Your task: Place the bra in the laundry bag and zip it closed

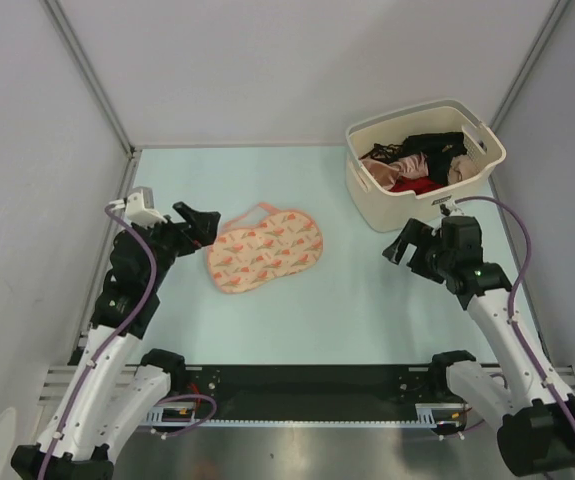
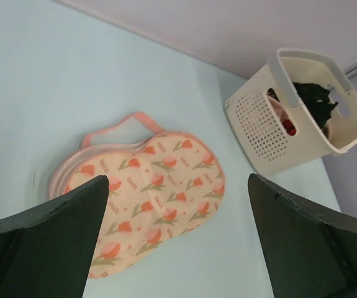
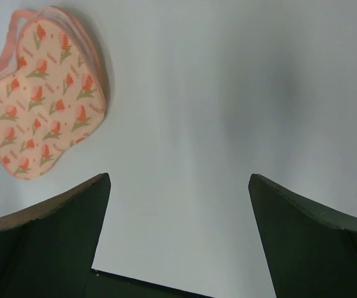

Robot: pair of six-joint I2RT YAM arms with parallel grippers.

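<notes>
My right gripper can pinch the raised piece of cloth on the far edge of the bag's basket-side end (image 1: pixel 300 213) (image 3: pixel 72 20), so I need to move it to the left in the top view and down onto there next.
The laundry bag (image 1: pixel 266 249), a peach two-lobed pouch with red and green print, lies shut and flat on the table, left of centre; the left wrist view shows the laundry bag (image 2: pixel 156 186) below its fingers, and the right wrist view has the laundry bag (image 3: pixel 41 93) at top left. Black fabric (image 1: pixel 433 146) lies on top of other clothes in the basket; I cannot tell which piece is the bra. My left gripper (image 1: pixel 199 225) hovers open just left of the pouch. My right gripper (image 1: pixel 407 243) hangs open in front of the basket, holding nothing.
A cream plastic basket (image 1: pixel 387 205) with handles stands at the back right, holding pink, red, beige and black garments. The left wrist view shows the basket (image 2: pixel 271 133) with its perforated wall. Grey walls close off the table's left, right and back.
</notes>
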